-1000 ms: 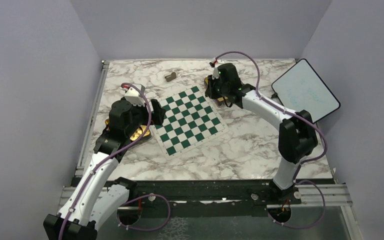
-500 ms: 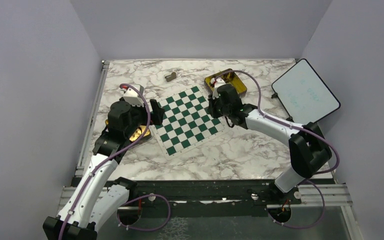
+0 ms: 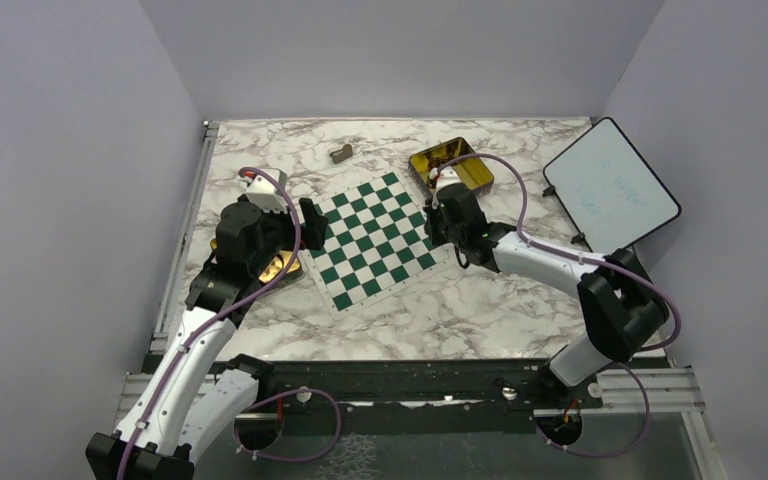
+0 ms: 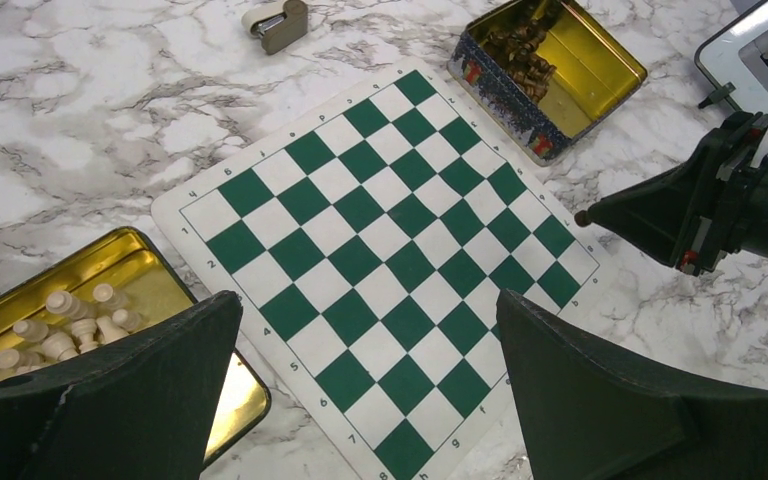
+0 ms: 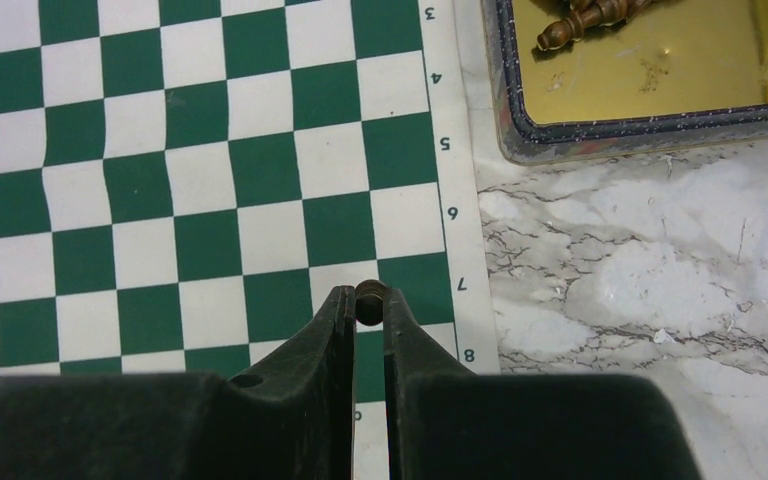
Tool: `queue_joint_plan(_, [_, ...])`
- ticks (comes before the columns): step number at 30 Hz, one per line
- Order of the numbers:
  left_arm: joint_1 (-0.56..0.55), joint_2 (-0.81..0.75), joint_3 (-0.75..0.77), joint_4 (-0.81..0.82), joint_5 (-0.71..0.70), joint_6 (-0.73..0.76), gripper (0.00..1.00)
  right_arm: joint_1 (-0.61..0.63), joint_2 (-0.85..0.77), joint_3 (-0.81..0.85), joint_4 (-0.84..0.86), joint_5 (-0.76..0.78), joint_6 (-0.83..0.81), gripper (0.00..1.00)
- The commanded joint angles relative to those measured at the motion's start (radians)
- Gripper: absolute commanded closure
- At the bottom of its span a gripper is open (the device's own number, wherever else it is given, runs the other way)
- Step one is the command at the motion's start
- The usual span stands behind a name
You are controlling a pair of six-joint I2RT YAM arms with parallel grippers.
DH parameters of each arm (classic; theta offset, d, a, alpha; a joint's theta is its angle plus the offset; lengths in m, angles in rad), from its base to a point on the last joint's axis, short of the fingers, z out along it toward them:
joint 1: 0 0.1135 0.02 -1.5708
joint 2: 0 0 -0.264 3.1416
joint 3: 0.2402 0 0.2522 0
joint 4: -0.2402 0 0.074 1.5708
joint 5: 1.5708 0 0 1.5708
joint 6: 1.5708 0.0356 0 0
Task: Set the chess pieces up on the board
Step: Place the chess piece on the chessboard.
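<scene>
My right gripper should next move down and to the right in its wrist view to let go of the chess piece, because the nearest green edge square (image 5: 418,286) is below and that way.
The green and white board (image 3: 375,240) lies mid-table with no pieces on it. My right gripper (image 5: 368,302) is shut on one small dark brown chess piece (image 5: 370,292), held just above the board's (image 5: 210,170) corner squares by rows 7 and 8. From the left wrist its tip (image 4: 582,216) hangs at the board's (image 4: 380,250) right edge. More dark chess pieces (image 4: 520,50) lie in a gold tin (image 3: 450,165) behind the board. My left gripper (image 4: 368,300) stands open and empty over the board's left side.
A second gold tin (image 4: 150,265) with pale pieces (image 4: 70,325) sits left of the board, under my left arm. A grey-tan block (image 3: 340,153) lies at the back. A white panel with a black rim (image 3: 610,180) leans at the right.
My right arm has come away from the back tin and forward to the board's right edge, shut on a dark piece. The left arm has not moved.
</scene>
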Motion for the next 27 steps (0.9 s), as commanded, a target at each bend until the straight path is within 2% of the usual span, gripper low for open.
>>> queue_joint_plan(1, [-0.006,-0.006,0.004,-0.01,-0.022,0.014,0.01,0.004,0.053,0.007,0.078,0.067,0.037,0.88])
queue_joint_plan(11, [-0.006,-0.006,0.004,-0.011,-0.024,0.015,0.01,0.004,0.122,0.03,0.042,0.1,0.06,0.87])
queue_joint_plan(27, [-0.006,-0.003,0.004,-0.01,-0.021,0.014,0.01,0.004,0.151,0.013,0.09,0.118,0.053,0.86])
